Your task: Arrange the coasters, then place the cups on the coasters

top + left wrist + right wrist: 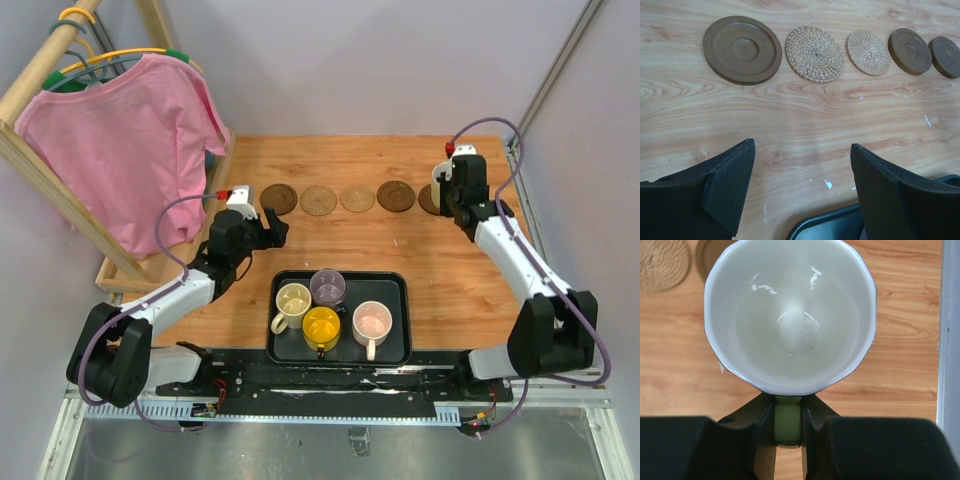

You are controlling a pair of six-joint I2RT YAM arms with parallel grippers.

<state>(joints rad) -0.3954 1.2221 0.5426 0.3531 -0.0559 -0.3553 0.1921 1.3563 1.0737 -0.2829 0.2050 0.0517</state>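
The right gripper lowers the upright cup onto the dark coaster at the rail end [428, 202] next and releases the handle, since that coaster lies bare below it.
Five coasters lie in a row across the far table: dark brown [278, 197], tan [318, 199], tan [357, 198], dark brown [396, 195], and a dark one [430, 202] partly hidden at the right end. My right gripper [788, 412] is shut on the handle [788, 422] of a pale yellow-green cup [790, 315], held upright at that right-end coaster; contact cannot be told. My left gripper [803, 145] is open and holds nothing, between the row and the tray. The cream cup [293, 300], grey-purple cup [328, 286], yellow cup [322, 326] and pink cup [372, 322] stand in the black tray [397, 290].
A pink shirt [130, 140] hangs on a wooden rack [40, 180] at the far left, close to my left arm. A metal frame rail [950, 340] runs along the table's right edge. The tray's corner [830, 225] lies just under my left fingers.
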